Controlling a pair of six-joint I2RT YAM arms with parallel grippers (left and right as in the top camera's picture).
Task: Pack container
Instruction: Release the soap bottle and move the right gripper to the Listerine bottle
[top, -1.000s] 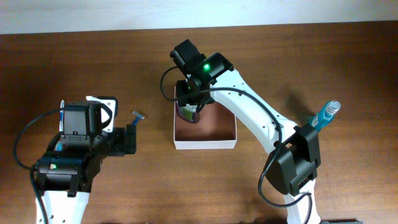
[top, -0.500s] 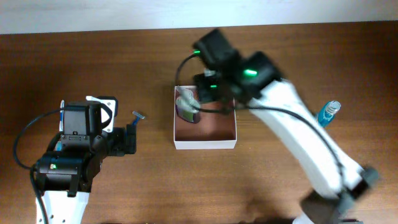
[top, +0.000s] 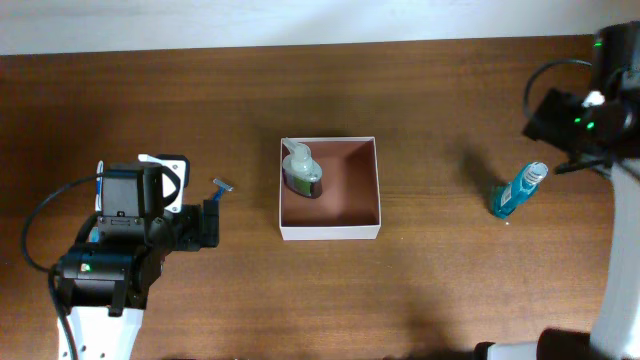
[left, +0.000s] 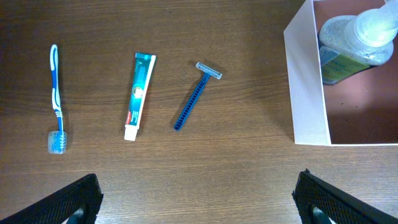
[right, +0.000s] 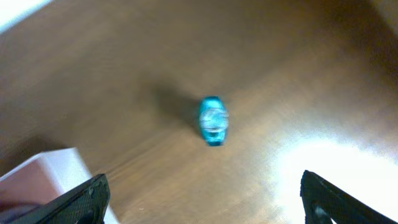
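The bottle is standing upright on the tabletop below, so my right gripper will lower its open fingers until they are on both sides of the blue bottle's cap (top: 537, 171) (right: 214, 127).
The container (top: 350, 195), a shallow white-walled box with a reddish-brown inside, sits mid-table. A clear green-tinted bottle with a white pump top (top: 302, 172) stands in its back left corner; it also shows in the left wrist view (left: 351, 43). A blue bottle (top: 516, 190) stands upright on the table at the right, and shows blurred from above in the right wrist view (right: 213, 120). My right gripper (right: 202, 202) is open and empty, high above the blue bottle. My left gripper (left: 199, 202) is open and empty, left of the container's wall (left: 308, 93).
Left of the container lie a blue razor (left: 196, 96), a toothpaste tube (left: 140, 95) and a blue toothbrush (left: 56, 99). The razor also shows in the overhead view (top: 222, 187). The table's far edge meets a white wall at the back.
My right arm has let go of the pump bottle in the container and swung away to the far right, over the blue bottle. The left arm has not moved.
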